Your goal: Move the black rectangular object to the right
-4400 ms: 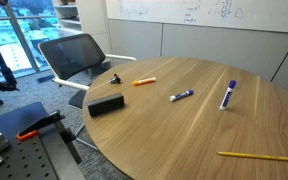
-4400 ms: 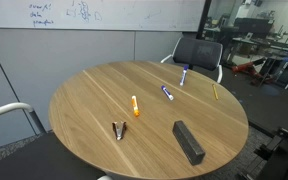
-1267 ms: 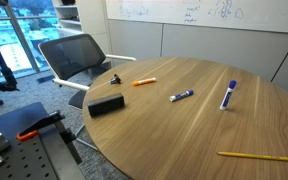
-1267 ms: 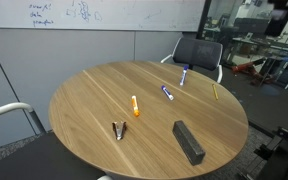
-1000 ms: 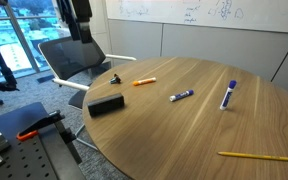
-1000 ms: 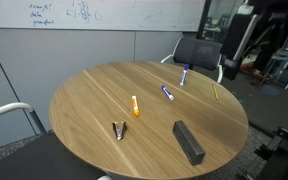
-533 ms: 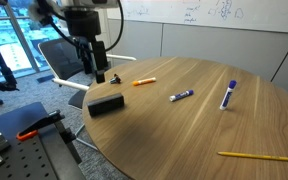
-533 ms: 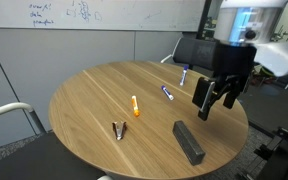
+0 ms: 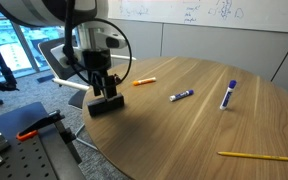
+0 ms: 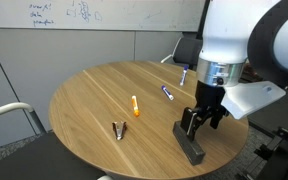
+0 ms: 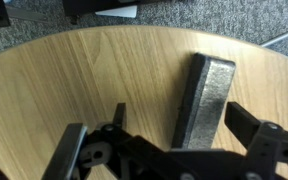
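Observation:
I will shift my gripper sideways and outward, lower it over the far end of the black rectangular object (image 10: 183, 133) (image 11: 196, 126) and close it, because its open fingers are not yet centred over the object.
The black rectangular object (image 9: 105, 105) lies near the edge of the round wooden table (image 9: 204, 125). It also shows in an exterior view (image 10: 192, 146) and in the wrist view (image 11: 206, 98), where its top looks grey and shiny. My gripper (image 9: 105, 93) hangs just above it, jaws open. It also shows in an exterior view (image 10: 194, 123). In the wrist view my gripper (image 11: 182, 120) has one finger on each side of the block's near end. I cannot tell whether the fingers touch it. Nothing is held.
An orange marker (image 9: 144, 81), a blue marker (image 9: 181, 96) (image 9: 227, 95) and a yellow pencil (image 9: 256, 156) lie on the table, and a blue-and-white marker stands upright on it. A small brown and silver staple remover (image 10: 118, 129) lies near the orange marker (image 10: 135, 106). An office chair (image 9: 69, 55) stands by the table's edge.
The arm has come into view and dropped from above the chair to the black block. The gripper now straddles the block. The block and the pens have not moved.

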